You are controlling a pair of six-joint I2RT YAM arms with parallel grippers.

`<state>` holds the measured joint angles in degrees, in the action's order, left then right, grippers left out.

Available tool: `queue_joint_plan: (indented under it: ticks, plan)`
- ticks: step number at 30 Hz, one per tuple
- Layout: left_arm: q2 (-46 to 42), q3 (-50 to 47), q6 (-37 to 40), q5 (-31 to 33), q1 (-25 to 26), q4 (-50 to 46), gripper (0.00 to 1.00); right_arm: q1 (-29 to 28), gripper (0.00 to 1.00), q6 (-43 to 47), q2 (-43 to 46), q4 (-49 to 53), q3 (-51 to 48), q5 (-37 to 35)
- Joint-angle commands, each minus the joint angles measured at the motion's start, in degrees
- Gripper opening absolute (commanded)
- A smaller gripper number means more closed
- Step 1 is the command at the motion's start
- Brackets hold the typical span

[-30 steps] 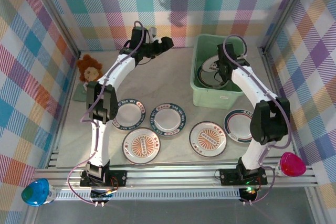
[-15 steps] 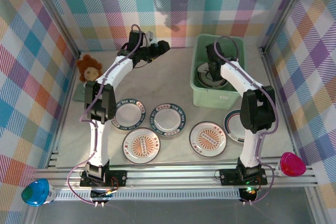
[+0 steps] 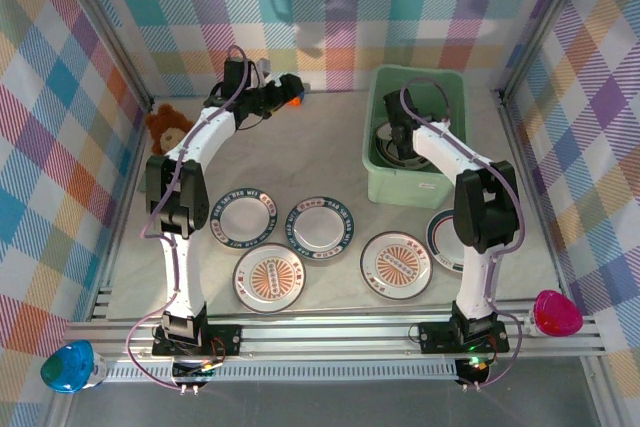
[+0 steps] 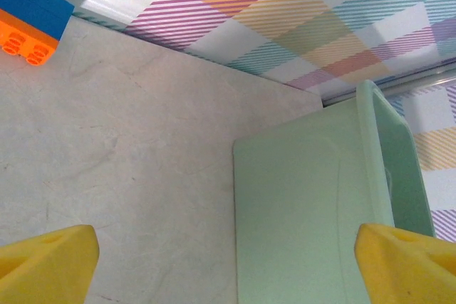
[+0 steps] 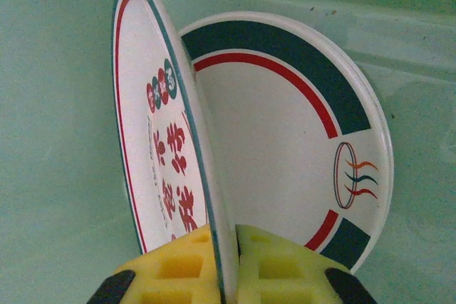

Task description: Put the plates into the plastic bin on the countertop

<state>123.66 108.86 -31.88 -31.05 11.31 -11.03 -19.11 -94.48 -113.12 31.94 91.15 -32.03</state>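
Note:
My right gripper holds the white plate by its rim, already inside the bin by the teal-rimmed one, and will lower it slightly and then spread its fingers to release it.
In the right wrist view my right gripper (image 5: 228, 261) is shut on the rim of a white plate (image 5: 160, 140) with red lettering, held edge-on inside the mint-green plastic bin (image 5: 57, 48). Another plate (image 5: 285, 133) with a dark teal rim lies behind it in the bin. From above, the right gripper (image 3: 394, 131) reaches into the bin (image 3: 410, 190). Several plates (image 3: 320, 225) lie on the countertop (image 3: 330, 147) in front. My left gripper (image 3: 283, 95) hovers at the back wall, open and empty (image 4: 224, 268), with the bin's outer wall (image 4: 306, 204) ahead of it.
A blue-orange block (image 4: 28, 19) rests by the back wall, close to the left gripper. A stuffed lion (image 3: 170, 125) sits at the left wall. One plate (image 3: 447, 239) lies partly under the right arm. Plaid walls bound the counter on three sides.
The left arm has swung leftwards along the back wall. The right gripper has moved to the bin's left side with the plate still in it.

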Motion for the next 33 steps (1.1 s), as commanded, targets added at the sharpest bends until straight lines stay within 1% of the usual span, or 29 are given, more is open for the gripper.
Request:
queue_joint_plan:
  ticks: [1,6,10,14,15,17,21,25,28,33]
  plan:
    - [-2.33,-1.27,0.51,-1.91,-0.24,1.88,0.92,-0.39,0.0,-2.31,-0.56,-1.48,-0.41,-2.82]
    - [-2.19,-1.71,-0.03,-2.0,-0.23,2.26,0.92,-0.4,0.0,-4.72,-0.91,-4.61,-4.79,-1.45]
    - [-2.41,-2.56,0.15,-1.91,-0.24,2.15,0.92,-0.31,0.0,-5.94,-1.72,-4.32,-5.49,-0.64]
    - [-2.45,-2.58,0.24,-1.76,-0.24,2.02,0.92,-0.31,0.07,-5.9,-1.92,-4.17,-5.5,-1.52]
    - [-2.44,-2.58,0.24,-1.74,-0.24,2.06,0.92,-0.31,0.1,-5.79,-1.93,-4.1,-5.49,-1.63]
    - [-2.37,-2.51,0.24,-1.74,-0.24,2.01,0.92,-0.21,0.18,-5.97,-1.93,-3.58,-5.34,-1.81]
    - [-2.39,-2.68,0.15,-1.74,-0.24,1.89,0.92,-0.22,0.3,-6.62,-1.78,-2.58,-5.39,-2.1]
    - [-2.46,-2.77,0.15,-1.25,-0.24,1.71,0.92,-0.2,0.47,-5.65,-1.33,-2.25,-5.04,-3.36]
    - [-2.3,-2.76,-0.11,-1.26,-0.24,1.8,0.92,-0.22,0.58,-5.3,-0.79,-2.28,-5.19,-4.09]
    - [-2.36,-2.77,-0.32,-1.21,-0.15,1.8,0.92,-0.19,0.7,-4.95,-0.35,-3.37,-5.68,-4.35]
